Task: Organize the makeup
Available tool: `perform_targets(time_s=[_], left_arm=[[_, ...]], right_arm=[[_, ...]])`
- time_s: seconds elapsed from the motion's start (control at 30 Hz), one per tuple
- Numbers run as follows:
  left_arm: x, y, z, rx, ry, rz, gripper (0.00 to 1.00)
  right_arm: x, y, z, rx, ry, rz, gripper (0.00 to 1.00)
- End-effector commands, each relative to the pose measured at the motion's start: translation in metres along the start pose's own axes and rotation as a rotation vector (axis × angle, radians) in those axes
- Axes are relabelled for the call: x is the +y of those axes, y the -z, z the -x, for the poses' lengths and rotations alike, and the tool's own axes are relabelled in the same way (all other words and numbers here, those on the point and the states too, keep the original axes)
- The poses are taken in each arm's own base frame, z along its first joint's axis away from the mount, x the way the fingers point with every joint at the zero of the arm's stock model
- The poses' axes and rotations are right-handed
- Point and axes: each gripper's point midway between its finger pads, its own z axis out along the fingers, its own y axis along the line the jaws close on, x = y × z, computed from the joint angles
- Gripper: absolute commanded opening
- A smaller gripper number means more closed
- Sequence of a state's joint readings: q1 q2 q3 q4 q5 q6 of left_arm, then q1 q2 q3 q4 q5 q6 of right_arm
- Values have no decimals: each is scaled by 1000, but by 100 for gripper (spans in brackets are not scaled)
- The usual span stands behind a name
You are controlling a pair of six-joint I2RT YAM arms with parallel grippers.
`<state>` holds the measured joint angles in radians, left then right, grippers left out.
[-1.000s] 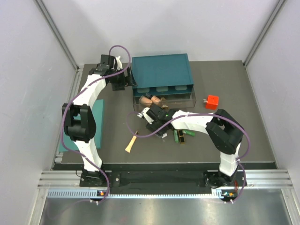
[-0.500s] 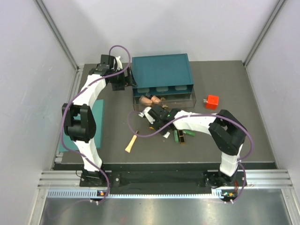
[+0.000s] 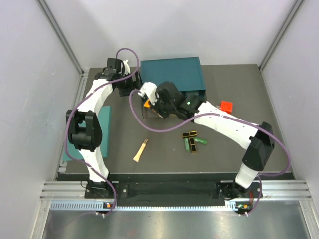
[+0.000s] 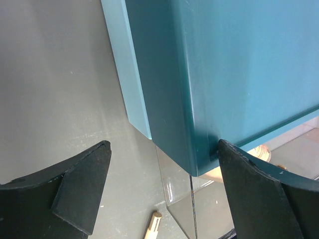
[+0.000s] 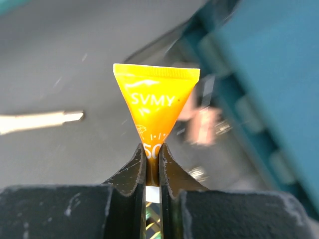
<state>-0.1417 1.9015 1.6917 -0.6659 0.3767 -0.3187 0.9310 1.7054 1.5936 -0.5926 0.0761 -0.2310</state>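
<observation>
My right gripper has bare drawer bottom below and to its right in the top view, past the tan items; it should go over them, descend and release.
My right gripper (image 3: 151, 101) is shut on the orange-white tube (image 3: 146, 104) and holds it in the air over the left end of the clear drawer (image 3: 197, 105). In the right wrist view the tube (image 5: 156, 102) sticks out from between the closed fingers (image 5: 133, 172). My left gripper (image 3: 128, 88) is open, its jaws either side of the front-left corner of the teal organizer (image 3: 172, 73); that corner shows in the left wrist view (image 4: 199, 99). The cream slim tube (image 3: 140, 151), green sticks (image 3: 192, 145) and two black-and-gold cases (image 3: 189, 134) lie on the table. Tan and pink items (image 3: 158, 105) lie in the drawer.
A red cube (image 3: 227, 106) sits right of the organizer. A flat teal panel (image 3: 102, 132) lies at the left by the left arm's base. Grey walls close in the table on three sides.
My right gripper has risen off the table with the orange-white tube and moved back and left to the drawer. The left arm has not moved.
</observation>
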Motion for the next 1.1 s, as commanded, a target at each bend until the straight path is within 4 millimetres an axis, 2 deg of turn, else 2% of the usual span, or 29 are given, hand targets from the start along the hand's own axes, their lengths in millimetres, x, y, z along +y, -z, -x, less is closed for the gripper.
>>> perform_targets(time_s=[0.0, 0.17, 0.2, 0.27, 0.3, 0.37, 0.63, 0.67, 0.7, 0.77, 0.8, 0.87, 1.0, 1.07], left_arm=[[9, 2, -16, 52, -9, 37, 92], [9, 2, -16, 52, -12, 37, 92], [9, 3, -16, 53, -13, 39, 92], [10, 2, -16, 53, -19, 42, 92], [11, 2, -16, 53, -19, 42, 92], [10, 2, -17, 56, -17, 40, 92], [11, 2, -14, 48, -18, 43, 92], [11, 2, -15, 52, -15, 45, 92], [11, 2, -16, 53, -15, 43, 92], [11, 2, -15, 51, -16, 43, 92], [10, 2, -15, 50, -15, 42, 92], [11, 2, -15, 51, -14, 43, 92], [9, 3, -13, 45, -12, 38, 92], [9, 3, -14, 47, -10, 38, 92]], right_arm=[[-42, 28, 37, -66, 108, -160, 0], [-73, 22, 23, 3, 171, -315, 0], [-75, 19, 12, 35, 207, -330, 0], [-90, 20, 8, 44, 227, -419, 0], [-94, 16, -2, 76, 254, -441, 1], [-105, 15, -9, 104, 255, -496, 1], [-122, 4, -30, 172, 189, -539, 7], [-126, 5, -30, 175, 175, -560, 13], [-127, 5, -27, 166, 161, -566, 28], [-129, 4, -28, 172, 158, -572, 40], [-129, 4, -27, 169, 155, -573, 50], [-130, 6, -26, 166, 148, -582, 59], [-135, 19, -12, 126, 102, -610, 61], [-125, 24, -1, 77, 101, -529, 61]])
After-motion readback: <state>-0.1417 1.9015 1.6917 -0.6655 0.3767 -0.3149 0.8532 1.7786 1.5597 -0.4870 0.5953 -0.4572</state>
